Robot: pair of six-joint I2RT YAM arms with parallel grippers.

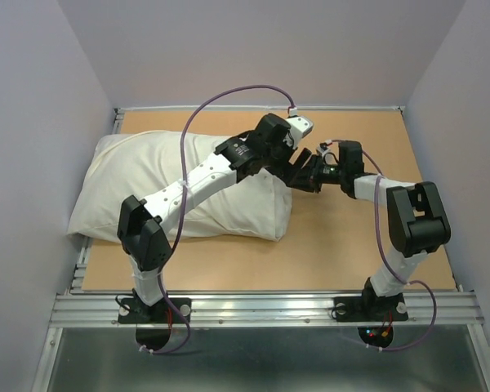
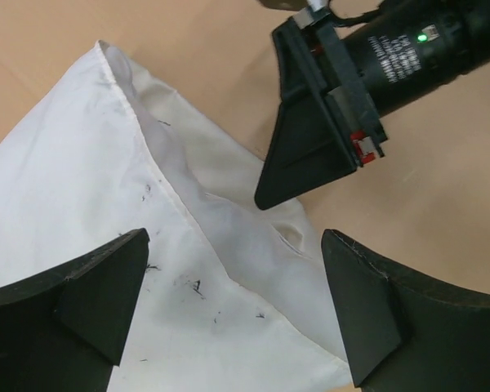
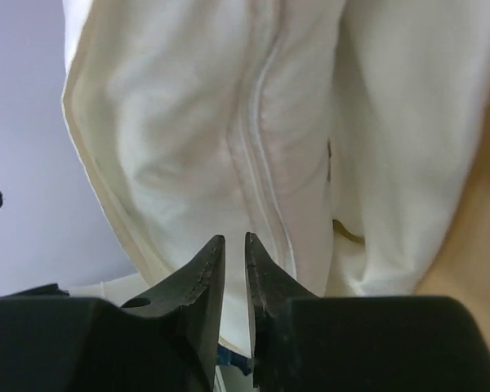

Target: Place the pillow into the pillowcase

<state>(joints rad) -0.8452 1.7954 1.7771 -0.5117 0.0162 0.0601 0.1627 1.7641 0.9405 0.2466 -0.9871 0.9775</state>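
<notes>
My left gripper lowers next with its open fingers on either side of the fold of hemmed edge, since that fold runs below it, between my fingers.
A plump cream bundle, the pillowcase, lies on the left half of the table. From above I cannot tell the pillow apart from it. In the left wrist view, whiter specked fabric, the pillow, lies against a creamier layer of the pillowcase. My left gripper hangs wide open over the bundle's right end with nothing between its fingers. My right gripper faces the hemmed folds of the pillowcase, jaws a narrow slit apart with no cloth between them. Its fingers have their tips at the cream layer.
The brown tabletop stretches to the right of the bundle. Grey walls enclose the table on three sides. A metal rail runs along the near edge by the arm bases. A purple cable loops above the left arm.
</notes>
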